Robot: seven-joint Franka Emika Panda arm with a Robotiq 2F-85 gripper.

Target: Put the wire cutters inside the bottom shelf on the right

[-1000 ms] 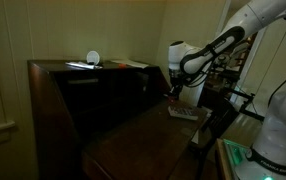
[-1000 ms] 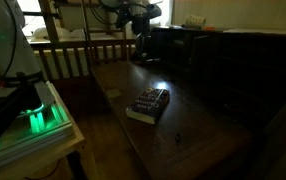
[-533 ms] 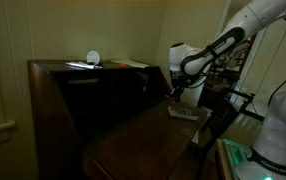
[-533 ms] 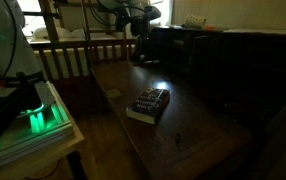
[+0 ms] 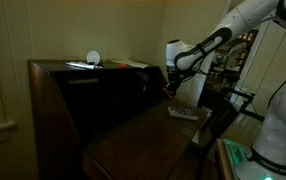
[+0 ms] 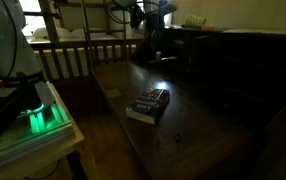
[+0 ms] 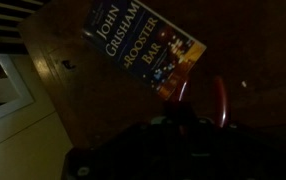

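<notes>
The wire cutters' red handles already show between my gripper's fingers, so I'll reach outward over the desk into the dark bottom shelf (image 5: 146, 88) to release the wire cutters.
The scene is very dim. In the wrist view my gripper (image 7: 178, 125) is a dark mass at the bottom, and two thin red curved handles of the wire cutters (image 7: 220, 100) stick out from between its jaws, so it looks shut on them. It hangs above the wooden desk top (image 7: 73, 100), just beside a paperback book (image 7: 143, 45). In both exterior views the gripper (image 5: 169, 90) (image 6: 147, 42) is at the far end of the desk, close to the dark shelf unit (image 5: 93, 90) (image 6: 218, 60). The shelf openings are too dark to make out.
The book (image 6: 149, 103) (image 5: 186, 112) lies flat mid-desk. A tiny dark item (image 6: 178, 138) lies nearer the desk's front. A green-lit unit (image 6: 38, 115) stands beside the desk, a wooden railing (image 6: 83, 55) behind it. A pale round object (image 5: 93, 58) sits on top of the shelf unit.
The gripper has risen a little and shifted toward the shelf unit. The book and the small item have not moved.
</notes>
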